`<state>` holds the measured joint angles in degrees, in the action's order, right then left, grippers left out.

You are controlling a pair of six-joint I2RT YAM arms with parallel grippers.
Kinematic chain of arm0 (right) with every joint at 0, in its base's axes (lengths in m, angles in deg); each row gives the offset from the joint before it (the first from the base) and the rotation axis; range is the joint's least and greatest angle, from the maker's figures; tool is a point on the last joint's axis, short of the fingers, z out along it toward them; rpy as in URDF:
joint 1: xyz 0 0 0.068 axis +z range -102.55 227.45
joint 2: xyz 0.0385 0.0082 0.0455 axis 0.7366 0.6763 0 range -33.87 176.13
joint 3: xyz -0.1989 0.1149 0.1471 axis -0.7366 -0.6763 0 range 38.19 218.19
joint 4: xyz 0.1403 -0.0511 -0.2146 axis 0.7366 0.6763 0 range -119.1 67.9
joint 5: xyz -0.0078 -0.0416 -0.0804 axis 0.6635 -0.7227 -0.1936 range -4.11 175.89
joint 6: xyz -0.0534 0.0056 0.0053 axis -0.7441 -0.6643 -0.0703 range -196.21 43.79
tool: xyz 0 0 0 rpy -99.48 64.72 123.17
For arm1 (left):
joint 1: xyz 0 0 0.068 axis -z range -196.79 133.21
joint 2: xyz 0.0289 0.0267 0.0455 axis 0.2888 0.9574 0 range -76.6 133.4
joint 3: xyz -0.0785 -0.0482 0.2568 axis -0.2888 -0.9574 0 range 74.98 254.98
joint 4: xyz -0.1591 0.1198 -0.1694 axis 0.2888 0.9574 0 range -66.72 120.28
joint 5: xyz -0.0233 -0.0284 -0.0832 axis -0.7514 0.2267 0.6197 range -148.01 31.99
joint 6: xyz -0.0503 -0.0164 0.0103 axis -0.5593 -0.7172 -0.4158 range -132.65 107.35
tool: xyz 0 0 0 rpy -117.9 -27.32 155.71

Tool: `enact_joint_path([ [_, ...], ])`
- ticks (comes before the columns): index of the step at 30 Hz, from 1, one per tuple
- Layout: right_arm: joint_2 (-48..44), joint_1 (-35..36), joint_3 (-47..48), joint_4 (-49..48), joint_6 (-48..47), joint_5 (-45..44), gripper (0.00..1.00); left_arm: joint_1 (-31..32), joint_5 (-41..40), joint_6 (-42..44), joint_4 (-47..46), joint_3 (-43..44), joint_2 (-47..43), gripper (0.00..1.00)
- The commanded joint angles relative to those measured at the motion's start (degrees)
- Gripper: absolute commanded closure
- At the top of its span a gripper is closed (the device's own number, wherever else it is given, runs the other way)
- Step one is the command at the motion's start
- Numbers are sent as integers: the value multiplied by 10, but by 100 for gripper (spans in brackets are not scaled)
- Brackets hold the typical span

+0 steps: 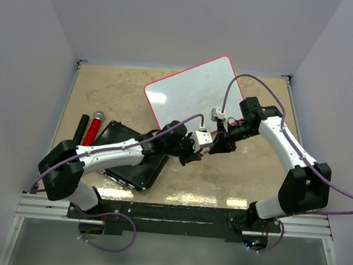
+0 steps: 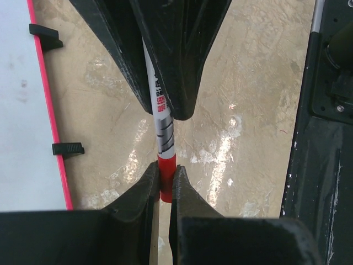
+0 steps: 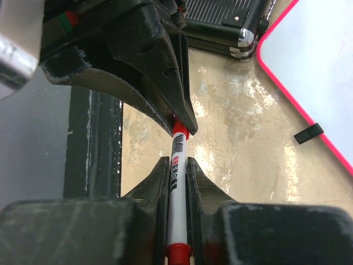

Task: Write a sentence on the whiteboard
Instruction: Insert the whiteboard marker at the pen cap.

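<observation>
I will pull the marker's red cap away with my left gripper, then bring it down to the table beside the black slab, because my right gripper holds the marker's body.
The whiteboard [image 1: 194, 91], white with a thin red rim, lies tilted at the table's back middle; its face looks blank, and the sentence is out of view. Both grippers meet in front of it over bare tabletop, holding one marker [image 2: 164, 132] between them. My left gripper [image 2: 165, 179] is shut on the marker's red end. My right gripper [image 3: 177, 168] is shut on its white printed barrel [image 3: 177, 221]. From above, the left gripper [image 1: 197, 151] and right gripper [image 1: 216, 145] face each other tip to tip.
A black ribbed slab [image 1: 132, 158] lies under the left forearm. A red microphone [image 1: 93, 128] and a black cylinder [image 1: 80, 129] lie at the far left. The board's black clips [image 2: 67, 148] sit on its near edge. Grey walls enclose the table.
</observation>
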<state>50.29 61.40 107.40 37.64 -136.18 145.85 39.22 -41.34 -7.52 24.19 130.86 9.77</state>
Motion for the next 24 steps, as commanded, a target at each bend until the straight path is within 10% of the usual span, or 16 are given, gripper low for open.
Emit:
enact_joint_path([
  [1,-9,6,0,-5,20,26,100,-5,6,10,-31,6,4,100],
  [24,-88,-75,67,23,-7,31,100,-20,-47,96,56,-154,-110,100],
])
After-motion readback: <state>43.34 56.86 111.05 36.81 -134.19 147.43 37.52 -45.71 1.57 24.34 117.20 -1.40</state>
